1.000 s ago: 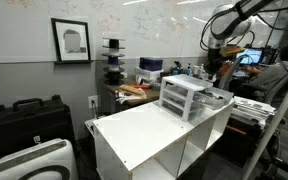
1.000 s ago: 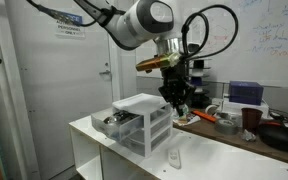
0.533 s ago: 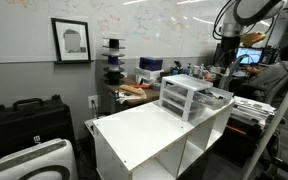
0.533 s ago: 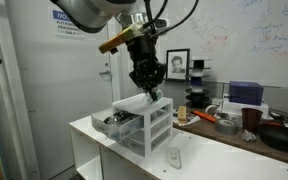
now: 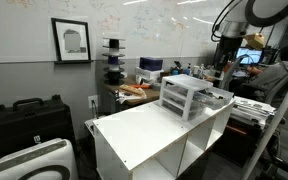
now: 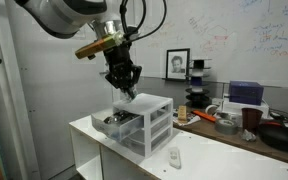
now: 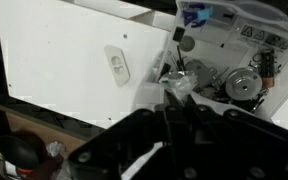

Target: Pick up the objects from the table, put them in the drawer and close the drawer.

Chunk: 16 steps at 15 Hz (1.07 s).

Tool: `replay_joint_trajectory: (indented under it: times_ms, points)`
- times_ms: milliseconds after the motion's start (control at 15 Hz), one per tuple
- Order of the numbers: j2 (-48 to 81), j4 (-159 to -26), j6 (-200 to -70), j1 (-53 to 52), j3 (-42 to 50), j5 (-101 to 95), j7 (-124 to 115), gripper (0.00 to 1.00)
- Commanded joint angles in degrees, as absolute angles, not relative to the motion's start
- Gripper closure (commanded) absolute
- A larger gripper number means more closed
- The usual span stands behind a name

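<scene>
Next, my gripper turns and lowers over the open top drawer's space beside the blue item and releases the translucent object, since the drawer lies below it.
The white table (image 6: 209, 160) carries the white-framed drawer unit (image 6: 144, 125), also in an exterior view (image 5: 187, 97). Its top drawer (image 6: 112, 120) is pulled out and holds several small items (image 7: 246, 82). My gripper (image 6: 127, 90) hangs just above the open drawer. In the wrist view my gripper (image 7: 174, 100) has its jaws close together on a small crumpled translucent object (image 7: 178, 84). A small white oblong object (image 6: 174, 157) lies on the table in front of the unit, also in the wrist view (image 7: 117, 65).
A cluttered wooden desk (image 6: 234, 122) with a black tiered stand (image 5: 111, 60) stands behind the table. A black case (image 5: 24, 120) sits on the floor. A person sits at monitors (image 5: 269, 75) beyond the drawer unit.
My arm has swung across the drawer unit, from over its far side to above the pulled-out top drawer, jaws still closed.
</scene>
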<state>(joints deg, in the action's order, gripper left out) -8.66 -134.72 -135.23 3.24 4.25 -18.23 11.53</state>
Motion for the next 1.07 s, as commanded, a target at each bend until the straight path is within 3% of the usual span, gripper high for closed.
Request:
replay_joint_trajectory:
  times_ms: [0,600,1000]
  points:
    - [-5.86,-136.91,-143.25,1.79,4.81,-13.9,21.58,0.94]
    - [-9.09,-142.26,-142.8,-0.54,4.9,1.03,52.13,0.93]
    - [-8.22,-142.59,-137.46,0.5,5.47,-1.52,64.95,0.94]
